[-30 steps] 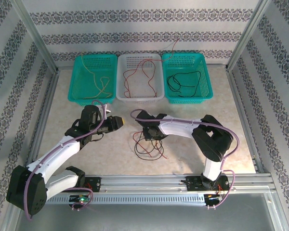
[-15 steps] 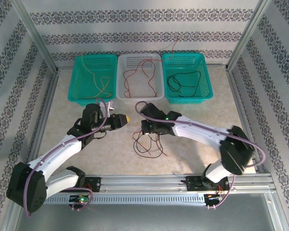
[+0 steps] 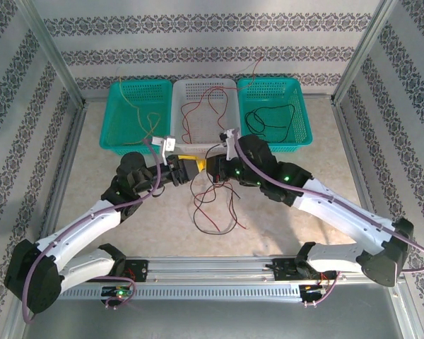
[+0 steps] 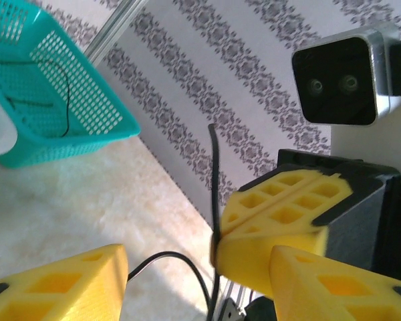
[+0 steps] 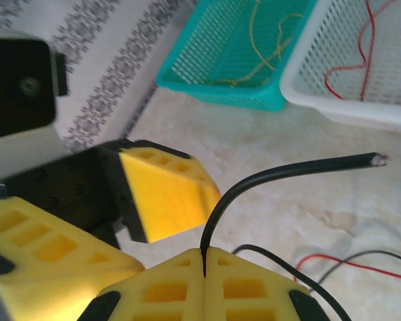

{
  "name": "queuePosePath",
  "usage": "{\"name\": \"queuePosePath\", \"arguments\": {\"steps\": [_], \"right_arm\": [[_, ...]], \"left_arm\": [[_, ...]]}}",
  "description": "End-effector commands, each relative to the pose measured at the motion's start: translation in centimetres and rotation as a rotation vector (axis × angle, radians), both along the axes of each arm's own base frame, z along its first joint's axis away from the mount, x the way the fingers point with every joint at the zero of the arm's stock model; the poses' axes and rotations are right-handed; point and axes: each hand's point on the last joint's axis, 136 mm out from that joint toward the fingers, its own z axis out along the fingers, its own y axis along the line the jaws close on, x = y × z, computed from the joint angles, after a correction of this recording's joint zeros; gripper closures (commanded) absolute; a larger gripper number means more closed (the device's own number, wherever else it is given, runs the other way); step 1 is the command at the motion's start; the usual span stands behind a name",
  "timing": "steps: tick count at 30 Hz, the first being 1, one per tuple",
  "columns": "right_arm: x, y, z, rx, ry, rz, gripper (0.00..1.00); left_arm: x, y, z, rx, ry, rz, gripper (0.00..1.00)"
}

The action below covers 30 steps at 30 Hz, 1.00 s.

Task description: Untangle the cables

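Observation:
The white basket's near rim (image 3: pixel 196 147) (image 5: pixel 361 112) is outward of my right gripper. I should move the gripper up and outward toward it next and let go of the black cable.
My right gripper (image 5: pixel 204 262) is shut on a thin black cable (image 5: pixel 267 177), which arcs up from its fingertips to a free end at the right. My left gripper (image 4: pixel 197 281) is open, its yellow fingers (image 4: pixel 60 284) standing either side of the right gripper's closed tips. In the top view the left gripper (image 3: pixel 187 169) and right gripper (image 3: pixel 209 169) meet just in front of the white basket. Below them a tangle of red and black cables (image 3: pixel 215 208) lies on the table. A red cable (image 5: pixel 351 265) lies on the table behind the held one.
Three baskets stand along the back. The left teal basket (image 3: pixel 113 113) holds a yellow cable (image 3: pixel 147 121), the white basket (image 3: pixel 233 138) a red cable (image 3: pixel 208 106), the right teal basket (image 3: pixel 300 116) a black cable (image 3: pixel 268 120). Patterned walls and metal posts enclose the table.
The right arm has swung up and left, lifting the black cable off the table. The left gripper has moved right to meet it and its jaws have opened.

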Motion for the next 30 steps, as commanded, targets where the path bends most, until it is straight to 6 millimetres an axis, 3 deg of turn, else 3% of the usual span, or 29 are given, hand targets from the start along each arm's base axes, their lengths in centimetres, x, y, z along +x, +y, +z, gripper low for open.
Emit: {"name": "queuePosePath", "arguments": {"steps": [1, 5, 14, 22, 28, 30], "right_arm": [[-0.3, -0.1, 7.3, 0.163, -0.135, 0.015, 1.0], [0.0, -1.6, 9.4, 0.198, -0.183, -0.017, 1.0], [-0.5, -2.5, 13.4, 0.348, -0.223, 0.006, 1.0], [-0.5, -2.5, 14.5, 0.397, -0.22, 0.018, 1.0], [0.2, -3.9, 15.2, 0.397, -0.24, -0.024, 1.0], [0.7, -5.3, 15.7, 0.402, -0.254, -0.059, 1.0]], "left_arm": [[-0.5, 0.2, 1.2, 0.007, -0.067, 0.022, 0.34], [-0.6, 1.5, 1.2, 0.017, -0.068, 0.094, 0.23], [-0.1, 1.0, -1.8, 0.05, 0.021, 0.084, 0.23], [0.7, -0.5, -1.8, 0.011, 0.052, 0.024, 0.5], [1.0, -0.1, -2.4, 0.067, 0.052, 0.06, 1.0], [1.3, 0.9, -3.4, 0.13, 0.061, 0.116, 1.0]]}}
